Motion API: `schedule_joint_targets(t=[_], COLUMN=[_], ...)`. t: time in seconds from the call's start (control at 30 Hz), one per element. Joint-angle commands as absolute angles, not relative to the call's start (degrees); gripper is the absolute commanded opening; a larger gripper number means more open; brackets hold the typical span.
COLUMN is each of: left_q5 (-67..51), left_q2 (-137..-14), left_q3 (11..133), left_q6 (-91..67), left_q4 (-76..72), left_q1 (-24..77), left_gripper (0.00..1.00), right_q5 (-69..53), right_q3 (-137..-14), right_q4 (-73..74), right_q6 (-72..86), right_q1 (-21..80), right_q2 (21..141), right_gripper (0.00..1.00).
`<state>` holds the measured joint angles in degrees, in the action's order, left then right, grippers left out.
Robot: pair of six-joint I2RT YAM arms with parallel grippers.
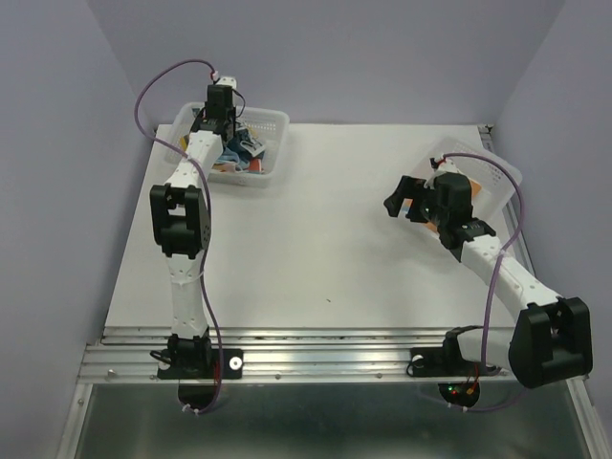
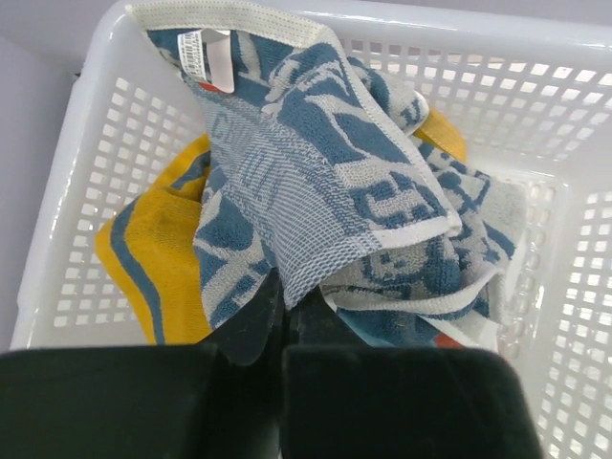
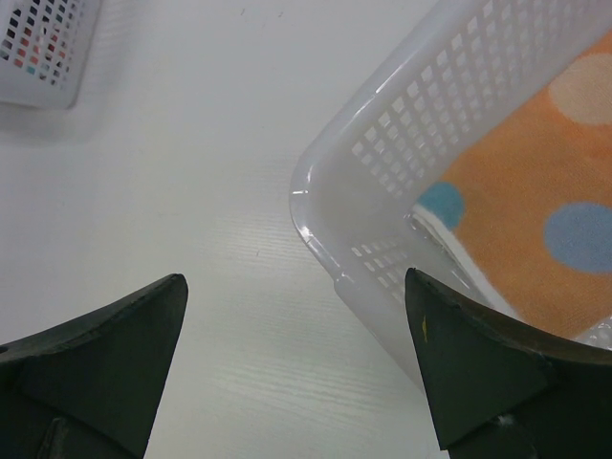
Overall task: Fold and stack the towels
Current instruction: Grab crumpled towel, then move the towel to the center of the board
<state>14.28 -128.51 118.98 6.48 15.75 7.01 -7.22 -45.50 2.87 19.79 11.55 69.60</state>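
I should lift my left gripper next and carry the fold over the bare tabletop to its right in the top view, because there is room to release it there.
The white towel with blue print (image 2: 325,172) lies crumpled on top of the pile in the far-left basket (image 2: 86,143). My left gripper (image 2: 285,292) reaches down into that basket (image 1: 273,122) and is shut on a fold of this towel. A yellow-orange towel with a blue stripe (image 2: 158,258) lies under it, and a bit of red cloth (image 2: 449,339) shows at the lower right. My right gripper (image 3: 295,279) hangs open and holds nothing, above the table beside the corner of the right basket (image 3: 382,163). An orange dotted towel (image 3: 535,182) lies flat inside that basket.
In the top view the left arm (image 1: 182,215) stretches up the left side of the table to the left gripper (image 1: 222,113), and the right gripper (image 1: 406,203) hovers just left of the right basket (image 1: 502,170). White tabletop (image 1: 325,239) lies between the two baskets.
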Motion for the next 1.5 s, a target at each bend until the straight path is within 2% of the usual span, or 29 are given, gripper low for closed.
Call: schedule_joint_targets(t=[0.0,0.2,0.4,0.63,0.73,0.83,0.97,1.1,1.23,1.27,1.33,1.37,1.4,1.43,1.47], left_q5=[11.43,9.85,6.25,-6.21,-11.58,-12.22,-12.56,-16.34,-10.48,-8.89,-6.08,-3.89,-1.95,2.59,4.90], left_q2=[-122.79,-114.53,-109.26,-102.40,-95.57,-90.72,-81.24,-74.12,-68.13,-68.12,-66.01,-65.66,-66.00,-66.44,-67.05], left_q3=[122.43,123.48,129.90,130.52,125.27,120.69,109.11,96.12,81.27,81.21,71.40,67.97,61.94,59.00,56.54], left_q6=[4.49,0.89,-3.07,-7.20,-8.26,-8.00,-11.50,-17.83,-23.20,-23.64,-24.34,-24.69,-25.65,-26.97,-27.85], left_q4=[16.26,16.43,17.32,14.95,12.67,10.03,6.95,0.28,-1.32,-1.67,-3.59,-4.04,-4.04,-3.78,-3.08], left_q1=[6.77,6.86,6.94,8.34,11.32,15.80,25.64,30.74,31.82,31.82,31.82,31.73,31.73,31.73,31.47], left_gripper=[0.00,0.00,0.00,0.00,0.00,0.00,0.00,0.00,0.00,0.00,0.00,0.11,0.50,0.77,0.97], right_q5=[-6.33,-6.33,-7.29,-7.91,-7.82,-8.43,-8.96,-8.35,-7.38,-7.30,-7.29,-7.73,-8.08,-8.52,-8.79], right_q3=[-45.18,-44.82,-43.77,-42.98,-43.07,-42.81,-42.01,-41.49,-41.40,-41.31,-40.61,-40.43,-40.52,-40.69,-40.87], right_q4=[2.11,2.55,2.02,1.50,2.02,2.20,3.34,5.97,8.52,8.87,9.75,10.28,10.98,12.29,12.74], right_q6=[20.13,20.04,19.77,19.25,19.42,20.30,21.79,22.67,23.20,23.20,23.55,23.55,23.38,23.20,23.03], right_q1=[11.42,11.34,11.34,11.25,11.34,11.34,11.34,11.34,11.34,11.42,11.34,11.34,11.34,11.42,11.43], right_q2=[69.00,67.07,64.61,62.41,61.53,60.21,57.14,52.49,49.14,48.52,47.73,47.46,47.63,47.81,47.99], right_gripper=[1.00,1.00,1.00,1.00,1.00,1.00,1.00,1.00,1.00,1.00,1.00,1.00,1.00,1.00,1.00])
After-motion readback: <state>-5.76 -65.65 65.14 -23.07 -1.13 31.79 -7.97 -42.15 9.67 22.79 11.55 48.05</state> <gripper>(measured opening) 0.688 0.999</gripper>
